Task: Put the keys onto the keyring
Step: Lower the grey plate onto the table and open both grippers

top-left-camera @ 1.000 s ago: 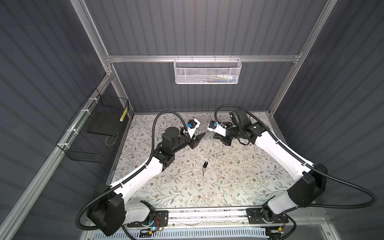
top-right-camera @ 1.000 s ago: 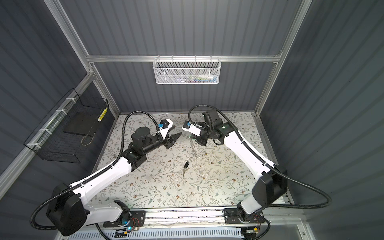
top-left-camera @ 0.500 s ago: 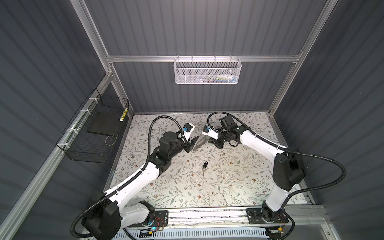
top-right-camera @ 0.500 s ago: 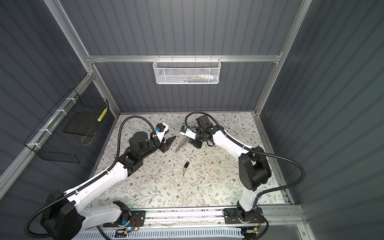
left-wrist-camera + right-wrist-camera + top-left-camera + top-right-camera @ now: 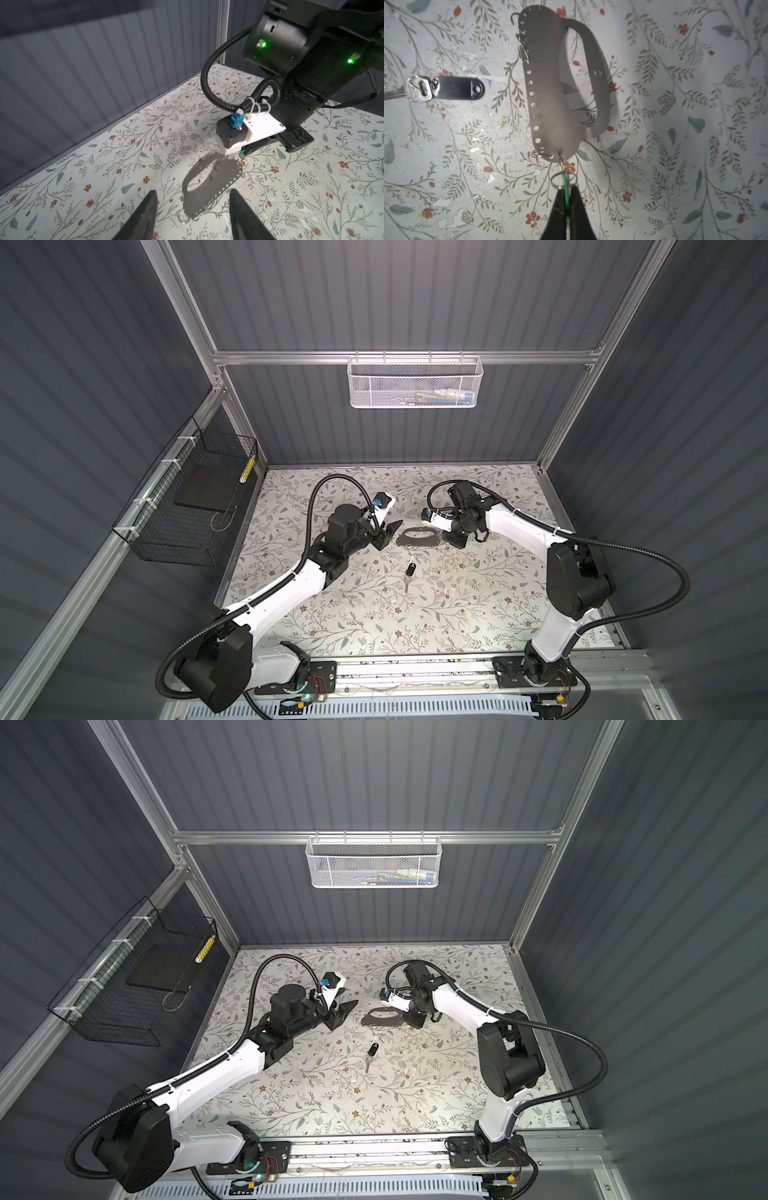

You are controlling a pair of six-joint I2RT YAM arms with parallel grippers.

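My right gripper next moves down and back to release the green tag on the tabletop (image 5: 460,553) beside the plate, its ring linked at the plate's end.
The keyring (image 5: 550,83), a flat grey plate with an oval cutout and a row of holes and small rings, lies low over the floral table (image 5: 457,605) in both top views (image 5: 417,537) (image 5: 382,1019). My right gripper (image 5: 566,188) is shut on the green tag (image 5: 566,193), seen edge-on. The tag's ring (image 5: 563,180) hangs linked to a clip at the plate's near end. The silver key with its black fob (image 5: 456,88) lies loose on the table (image 5: 410,570) (image 5: 372,1050). My left gripper (image 5: 193,192) stands open just short of the plate's other end (image 5: 209,187), holding nothing.
A white mesh basket (image 5: 415,383) hangs on the back wall. A black wire basket (image 5: 195,506) is fixed to the left wall. The right arm's wrist and cable (image 5: 228,104) hang close over the plate.
My right gripper has come down and slightly rightward with the tag; the plate, hanging before, now lies nearly flat. The left gripper has drawn back and lower.
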